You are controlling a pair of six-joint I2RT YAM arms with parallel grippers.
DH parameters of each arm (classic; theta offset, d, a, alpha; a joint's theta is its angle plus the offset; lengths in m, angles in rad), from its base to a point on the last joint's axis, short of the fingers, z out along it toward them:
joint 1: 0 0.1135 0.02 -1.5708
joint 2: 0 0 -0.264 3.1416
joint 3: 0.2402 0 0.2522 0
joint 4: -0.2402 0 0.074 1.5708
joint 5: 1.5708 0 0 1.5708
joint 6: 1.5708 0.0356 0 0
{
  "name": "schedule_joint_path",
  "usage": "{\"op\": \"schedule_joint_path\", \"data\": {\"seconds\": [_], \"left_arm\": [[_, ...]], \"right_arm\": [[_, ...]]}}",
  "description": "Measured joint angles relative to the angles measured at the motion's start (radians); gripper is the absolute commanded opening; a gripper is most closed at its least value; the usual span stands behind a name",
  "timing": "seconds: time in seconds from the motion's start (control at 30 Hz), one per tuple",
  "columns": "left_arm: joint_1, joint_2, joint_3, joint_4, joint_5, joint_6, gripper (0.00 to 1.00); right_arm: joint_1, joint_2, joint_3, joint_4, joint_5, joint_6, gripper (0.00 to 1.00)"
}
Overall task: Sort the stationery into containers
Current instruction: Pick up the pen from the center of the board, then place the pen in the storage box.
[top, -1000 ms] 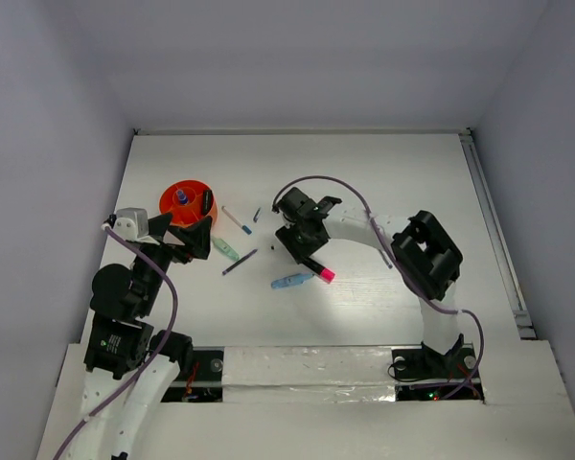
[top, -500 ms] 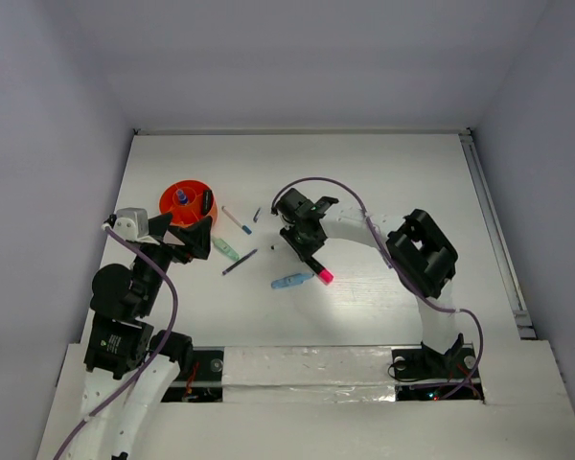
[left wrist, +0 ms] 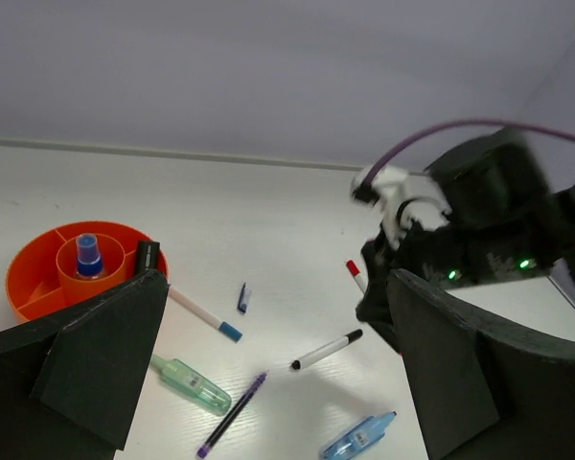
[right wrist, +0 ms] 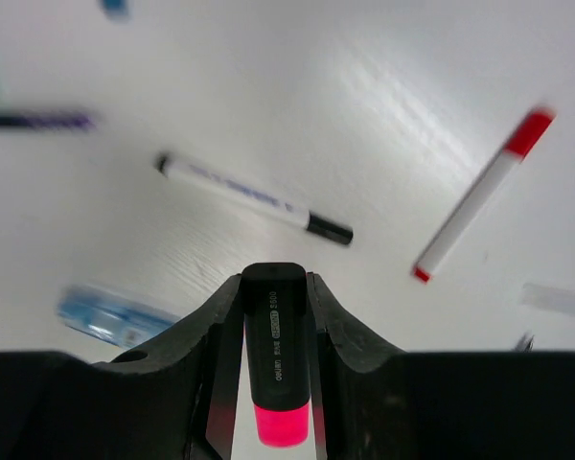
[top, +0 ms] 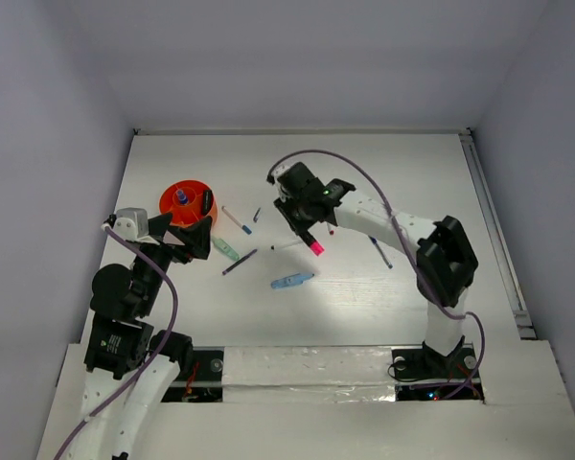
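Observation:
The right gripper turns and swings outward and to the left in the top view next, over the orange cup, since the orange divided cup (top: 187, 203) already holds a black highlighter.
My right gripper (top: 305, 228) is shut on a black highlighter with a pink cap (top: 315, 246), held above the table's middle; the wrist view shows it clamped between the jaws (right wrist: 276, 345). The orange divided cup (top: 186, 200) stands at the left and holds a blue-capped bottle (left wrist: 88, 257) and a black highlighter (left wrist: 147, 257). My left gripper (top: 194, 240) is open and empty just in front of the cup. Loose on the table lie a white pen with a blue cap (top: 237, 220), a green marker (top: 225, 251), a purple pen (top: 240, 262), a blue marker (top: 292, 281), a black-capped white pen (right wrist: 254, 199) and a red-capped white pen (right wrist: 484, 196).
A small blue clip-like piece (top: 256, 215) lies right of the blue-capped pen. A thin bluish pen (top: 381, 251) lies under the right arm's forearm. White walls close the table on three sides, with a rail (top: 494, 230) along the right edge.
My right gripper has moved back and slightly left with the pink-capped highlighter, and its arm has stretched out. The black-capped white pen now shows beneath it. The left arm has not moved.

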Motion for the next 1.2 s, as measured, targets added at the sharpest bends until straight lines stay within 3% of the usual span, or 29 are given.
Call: {"op": "schedule_joint_path", "data": {"seconds": [0.1, 0.3, 0.5, 0.63, 0.9, 1.2], "left_arm": [[0.006, -0.004, -0.002, 0.000, 0.002, 0.000, 0.99], [0.027, -0.006, -0.002, 0.001, 0.002, -0.003, 0.99], [0.042, -0.007, -0.002, 0.000, 0.002, -0.004, 0.99], [0.045, -0.016, -0.002, 0.000, 0.001, -0.004, 0.99], [0.052, -0.019, -0.002, 0.000, 0.000, -0.004, 0.99], [0.054, -0.024, -0.002, 0.000, -0.002, -0.004, 0.99]], "right_arm": [[-0.001, -0.064, 0.033, 0.124, -0.066, 0.015, 0.13], [-0.001, -0.071, 0.052, 0.553, -0.212, 0.159, 0.13], [-0.001, 0.091, 0.096, 1.016, -0.292, 0.353, 0.13], [-0.001, 0.256, 0.200, 1.198, -0.323, 0.458, 0.13], [0.008, 0.495, 0.445, 1.285, -0.349, 0.526, 0.14], [0.027, 0.552, 0.510, 1.292, -0.348, 0.521, 0.14]]}}
